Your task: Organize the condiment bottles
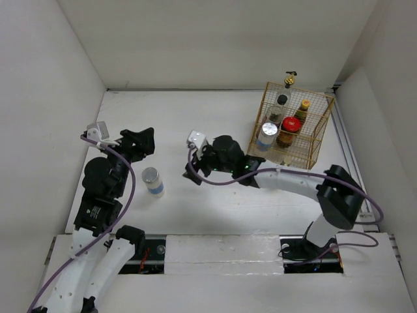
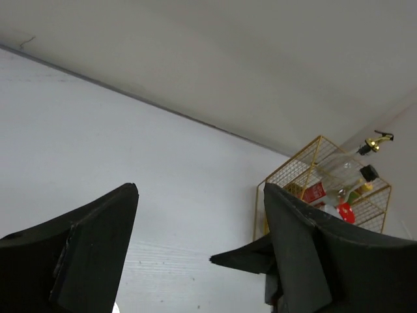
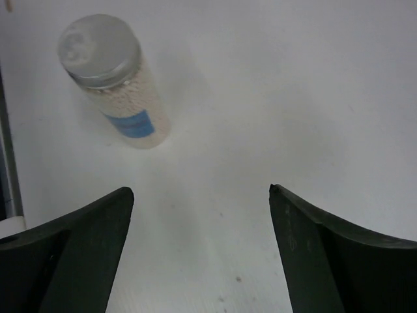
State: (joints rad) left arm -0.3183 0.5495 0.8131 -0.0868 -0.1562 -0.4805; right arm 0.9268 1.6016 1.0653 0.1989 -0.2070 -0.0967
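Note:
I should next move my right gripper to the left in the top view and put its fingers around the lone jar's silver-lidded top (image 1: 151,176), because this is the only jar outside the basket (image 1: 317,140).
One silver-lidded, blue-labelled jar (image 1: 152,181) stands alone on the white table between the arms; in the right wrist view it (image 3: 117,85) is at upper left, ahead of the fingers. The other bottles sit in the gold wire basket (image 1: 317,140): a clear pump-top (image 1: 290,79), a black-capped one (image 1: 281,99), a gold-capped one (image 1: 303,105), a red-lidded jar (image 1: 290,125) and a silver-lidded jar (image 1: 267,134). My left gripper (image 1: 147,141) (image 2: 202,192) is open and empty, up and left of the lone jar. My right gripper (image 1: 194,168) (image 3: 200,190) is open and empty, right of that jar.
White walls close in the table on the left, back and right. The basket stands at the back right corner and shows in the left wrist view (image 2: 313,186). A dark pointed part of the right arm (image 2: 244,257) shows between the left fingers.

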